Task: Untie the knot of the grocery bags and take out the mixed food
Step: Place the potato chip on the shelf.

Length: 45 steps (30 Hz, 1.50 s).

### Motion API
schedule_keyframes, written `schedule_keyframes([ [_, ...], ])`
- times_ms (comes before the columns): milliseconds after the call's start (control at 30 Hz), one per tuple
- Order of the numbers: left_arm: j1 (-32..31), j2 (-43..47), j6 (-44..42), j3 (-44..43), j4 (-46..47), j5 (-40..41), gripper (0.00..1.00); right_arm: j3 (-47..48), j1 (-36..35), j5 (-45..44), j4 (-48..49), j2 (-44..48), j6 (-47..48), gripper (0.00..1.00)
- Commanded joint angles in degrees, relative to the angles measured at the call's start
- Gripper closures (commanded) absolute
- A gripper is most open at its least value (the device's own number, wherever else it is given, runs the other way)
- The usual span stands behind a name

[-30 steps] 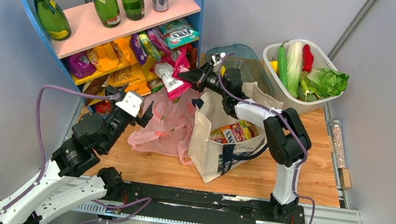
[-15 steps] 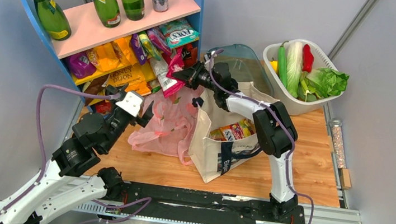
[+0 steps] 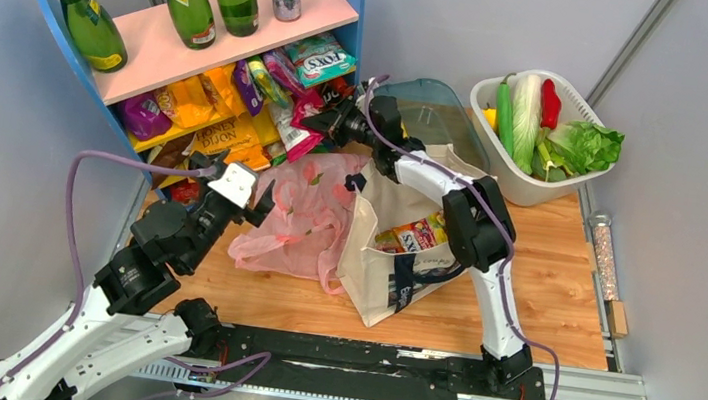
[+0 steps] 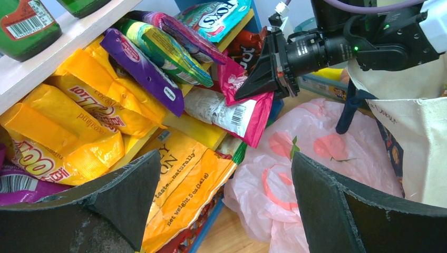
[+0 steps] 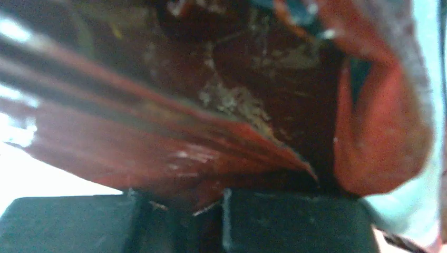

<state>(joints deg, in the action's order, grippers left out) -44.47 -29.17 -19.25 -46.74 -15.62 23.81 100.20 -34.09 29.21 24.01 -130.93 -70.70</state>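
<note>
The magenta crisp packet (image 3: 299, 131) still sticks out toward the pink bag, so the robot's right gripper needs to push outward next, deeper among the lower shelf's packets, and let go.
My right gripper (image 3: 326, 122) is shut on the magenta crisp packet (image 3: 299, 131) and holds it against the lower shelf's snack packets. In the left wrist view the right gripper (image 4: 262, 71) pinches the packet's (image 4: 240, 108) top edge. In the right wrist view the packet (image 5: 211, 95) fills the frame above my closed gripper (image 5: 211, 213). My left gripper (image 3: 237, 175) is open and empty, left of the pink plastic bag (image 3: 299, 219). It shows wide open in its own view (image 4: 224, 211), with the pink bag (image 4: 316, 158) to its right. The bag lies slack; I see no knot. The cream tote (image 3: 385, 264) stands beside it with snack packets (image 3: 416, 237) inside.
A blue shelf with a pink top (image 3: 198, 31) holds green bottles and a can above, many snack packets (image 4: 95, 121) below. A white basket (image 3: 525, 186) at the back right holds cucumber, cabbage, red pepper and lettuce. A clear tub (image 3: 436, 109) stands behind the tote.
My right gripper has moved left and back towards the lower shelf, carrying the magenta packet with it. The left arm has not moved.
</note>
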Motion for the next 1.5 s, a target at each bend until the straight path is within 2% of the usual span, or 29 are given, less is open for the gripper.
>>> schedule_keyframes([
  [0,0.58,-0.6,0.01,0.15,1.03,-1.06,0.0,6.34,-0.77,-2.8,-1.6,-2.01,2.22,1.0],
  [267,0.94,-0.89,0.08,0.16,1.02,-1.39,0.0,13.85,-2.21,-3.02,-5.42,-6.66,2.49,1.0],
  [533,1.22,-0.98,0.24,0.25,1.14,-1.93,0.0,15.93,-2.62,-3.65,-6.51,-8.68,2.92,0.99],
  [700,1.4,-1.08,0.34,0.24,1.11,-2.14,0.0,16.16,-2.58,-3.79,-6.83,-8.82,3.04,0.8],
  [1067,1.58,-1.11,0.55,0.29,1.08,-2.52,0.0,3.84,-2.58,-7.23,-1.34,-0.31,4.9,0.39],
  [1333,1.58,-1.18,0.77,0.4,0.97,-2.77,0.0,-4.47,-2.65,-8.47,1.81,5.05,6.56,0.2],
  [1367,1.58,-1.2,0.78,0.41,0.92,-2.84,0.0,-5.42,-2.65,-8.51,2.22,5.6,6.74,0.13],
  [1467,1.58,-1.35,0.85,0.35,1.01,-2.91,0.0,-7.97,-2.78,-8.99,3.07,7.38,7.69,0.11],
])
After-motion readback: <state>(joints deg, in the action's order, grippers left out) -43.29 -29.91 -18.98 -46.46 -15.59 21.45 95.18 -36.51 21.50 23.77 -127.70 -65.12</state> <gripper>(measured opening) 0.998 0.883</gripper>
